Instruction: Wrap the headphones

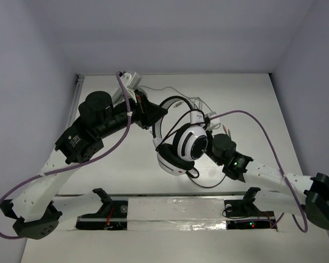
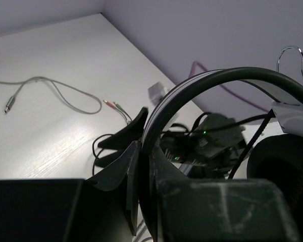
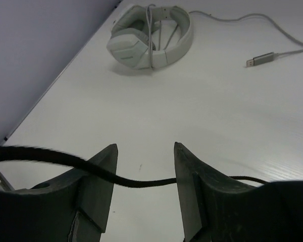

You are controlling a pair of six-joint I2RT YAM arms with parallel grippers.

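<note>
My right gripper moves back and in beneath the hanging earcups next and closes on the black braided cable [image 3: 136, 182]. The cable already crosses the gap between its fingers.
The headphones [image 1: 183, 147] hang above the table, their white and black earcups below the thin black headband [image 1: 165, 109]. My left gripper [image 1: 153, 116] is shut on the headband, which shows in the left wrist view [image 2: 227, 76] pinched between my jaws [image 2: 144, 147]. A dark earcup pad [image 2: 280, 161] hangs at that view's right. My right gripper [image 1: 209, 131] sits just right of the earcups. Its jaws [image 3: 145, 151] are open, and the thin black cable [image 3: 136, 182] runs across the gap between them. More cable loops below the earcups [image 1: 208, 184].
Pale grey-white headphones [image 3: 149, 38] lie on the table by the left wall, with a grey cable and plug [image 3: 260, 59] trailing right. That grey cable also shows in the left wrist view [image 2: 55, 91]. Walls close the table on three sides.
</note>
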